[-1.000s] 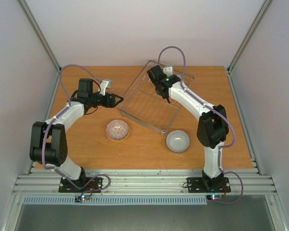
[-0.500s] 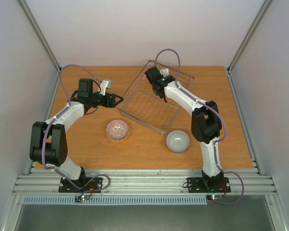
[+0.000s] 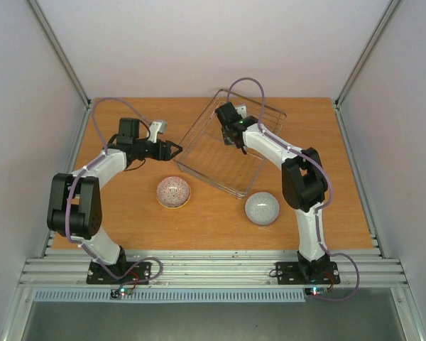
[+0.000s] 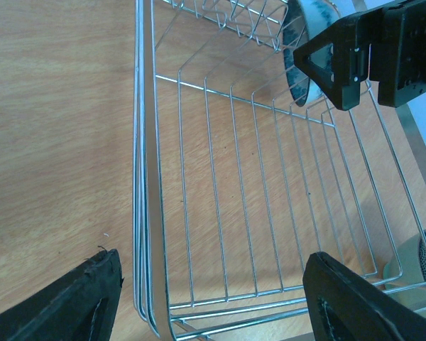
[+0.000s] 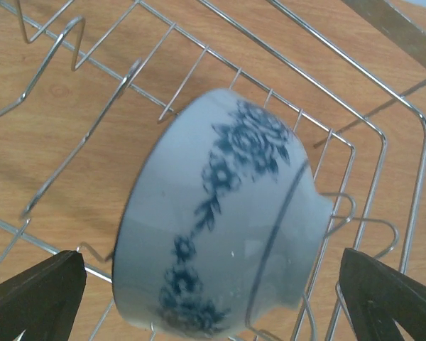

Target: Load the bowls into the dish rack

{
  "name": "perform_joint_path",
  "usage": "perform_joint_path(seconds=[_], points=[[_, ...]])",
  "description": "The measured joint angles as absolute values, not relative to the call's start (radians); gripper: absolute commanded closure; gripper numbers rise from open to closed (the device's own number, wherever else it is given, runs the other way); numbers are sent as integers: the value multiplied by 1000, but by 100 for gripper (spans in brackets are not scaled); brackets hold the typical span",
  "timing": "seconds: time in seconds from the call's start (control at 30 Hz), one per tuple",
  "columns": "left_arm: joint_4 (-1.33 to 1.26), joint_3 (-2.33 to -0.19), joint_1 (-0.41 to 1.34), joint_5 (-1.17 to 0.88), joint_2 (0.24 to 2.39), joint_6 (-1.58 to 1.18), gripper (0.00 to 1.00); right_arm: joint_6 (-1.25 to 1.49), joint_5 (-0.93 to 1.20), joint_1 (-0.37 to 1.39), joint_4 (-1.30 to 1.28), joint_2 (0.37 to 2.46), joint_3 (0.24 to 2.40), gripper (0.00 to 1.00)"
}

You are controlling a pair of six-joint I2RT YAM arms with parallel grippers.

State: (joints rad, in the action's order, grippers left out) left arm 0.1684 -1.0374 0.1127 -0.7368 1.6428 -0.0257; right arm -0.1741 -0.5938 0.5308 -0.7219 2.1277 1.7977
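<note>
The blue-and-white bowl is already in the rack, so I need to raise my right gripper, move it back and lower it onto the pale grey bowl's rim.
The wire dish rack sits at the table's back middle. A blue-and-white bowl lies on its side on the rack's wires. My right gripper is open around it, with a small gap on each side. From above, the right gripper hangs inside the rack. My left gripper is open at the rack's left corner, holding nothing. A pink patterned bowl and a pale grey bowl stand on the table in front of the rack.
The left wrist view shows the right gripper with the blue-and-white bowl at the rack's far end, and a pale bowl at the right edge. Metal posts and white walls frame the wooden table.
My right gripper has opened wide and let go of the blue-and-white bowl after shifting slightly left inside the rack. The left arm has barely moved.
</note>
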Motion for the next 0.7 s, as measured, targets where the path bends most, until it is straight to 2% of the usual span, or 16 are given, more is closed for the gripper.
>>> perform_joint_path(seconds=[0.17, 0.47, 0.7], points=[[169, -1041, 114, -741, 1676, -30, 30, -196, -559, 531, -663, 2038, 1694, 1], [213, -1083, 177, -748, 1718, -18, 32, -197, -472, 531, -562, 1713, 1476, 1], [305, -1113, 233, -775, 1720, 48, 32, -153, -439, 531, -578, 1562, 1353, 1]])
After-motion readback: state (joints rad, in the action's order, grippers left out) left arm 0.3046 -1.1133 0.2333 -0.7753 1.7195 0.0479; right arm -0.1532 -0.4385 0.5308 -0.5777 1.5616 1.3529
